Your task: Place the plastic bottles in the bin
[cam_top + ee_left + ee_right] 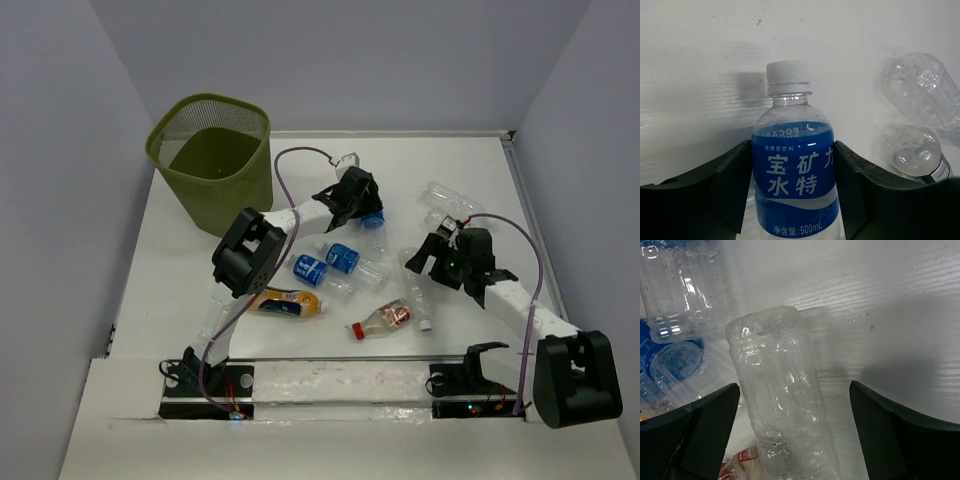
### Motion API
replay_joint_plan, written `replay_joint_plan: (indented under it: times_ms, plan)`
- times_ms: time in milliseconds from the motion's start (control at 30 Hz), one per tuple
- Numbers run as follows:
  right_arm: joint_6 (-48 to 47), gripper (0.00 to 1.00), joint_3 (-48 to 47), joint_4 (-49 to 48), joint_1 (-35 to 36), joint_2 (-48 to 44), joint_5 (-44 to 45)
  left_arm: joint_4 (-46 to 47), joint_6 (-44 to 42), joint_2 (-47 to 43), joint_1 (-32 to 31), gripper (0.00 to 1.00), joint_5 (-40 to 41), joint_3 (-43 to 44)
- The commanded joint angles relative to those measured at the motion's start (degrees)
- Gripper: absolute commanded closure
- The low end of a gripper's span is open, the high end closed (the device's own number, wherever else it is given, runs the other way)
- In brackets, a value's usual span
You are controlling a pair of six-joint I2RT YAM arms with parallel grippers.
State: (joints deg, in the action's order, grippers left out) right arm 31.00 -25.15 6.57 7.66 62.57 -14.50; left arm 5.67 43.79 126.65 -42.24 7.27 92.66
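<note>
The clear bottle's body is already between my fingers, and its far end lies outward of my right gripper. My right gripper will next move outward along the clear bottle and close there.
My left gripper [366,206] is shut on a blue-labelled bottle [373,219] with a white cap. In the left wrist view both pads press the label of this bottle [792,150]. The olive-green mesh bin [212,160] stands at the far left, well left of this gripper. My right gripper [436,262] is open over a clear bottle [416,290] lying on the table. In the right wrist view this clear bottle [777,405] lies between the wide-apart fingers [705,425], closer to the left one and touching neither.
Two blue-labelled bottles [340,258] [310,270], an orange bottle [285,302] and a red-labelled bottle [385,318] lie mid-table. Clear bottles [450,200] lie at the far right and show in the left wrist view [922,95]. A raised white rim [520,190] edges the table.
</note>
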Motion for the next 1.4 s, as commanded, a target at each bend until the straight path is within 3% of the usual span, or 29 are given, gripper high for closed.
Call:
replay_joint_plan:
  times_ms: [0, 200, 367, 567, 867, 1000, 1367]
  plan:
    - [-3.4, 0.04, -4.9, -2.7, 0.7, 2.9, 4.8, 4.3, -0.5, 0.4, 1.0, 0.44, -2.2, 2.3]
    - [-5.4, 0.05, -9.1, -0.2, 1.8, 8.2, 6.9, 5.5, -0.5, 0.6, 1.5, 0.53, -3.8, 2.5]
    - [-6.1, 0.07, -12.1, 0.8, 3.0, 11.9, 7.2, 8.5, -1.2, -2.0, 1.5, 0.54, -5.1, 2.9]
    - [-6.5, 0.16, -13.4, 1.5, 3.0, 13.5, 7.2, 10.0, -3.9, -8.5, 1.6, 0.57, -4.4, 3.9]
    - [-6.0, 0.16, -12.4, 1.1, 4.0, 14.0, 7.9, 7.0, -9.2, -23.2, 6.4, 0.57, -1.7, 9.3]
    - [-5.5, 0.34, -12.1, 1.4, 4.0, 12.1, 9.2, 5.1, -11.1, -28.7, 9.5, 0.57, -0.5, 10.2]
    - [-5.3, 0.57, -11.9, 1.8, 4.0, 8.1, 11.2, -1.5, -16.4, -41.1, 25.1, 0.56, 4.6, 8.4]
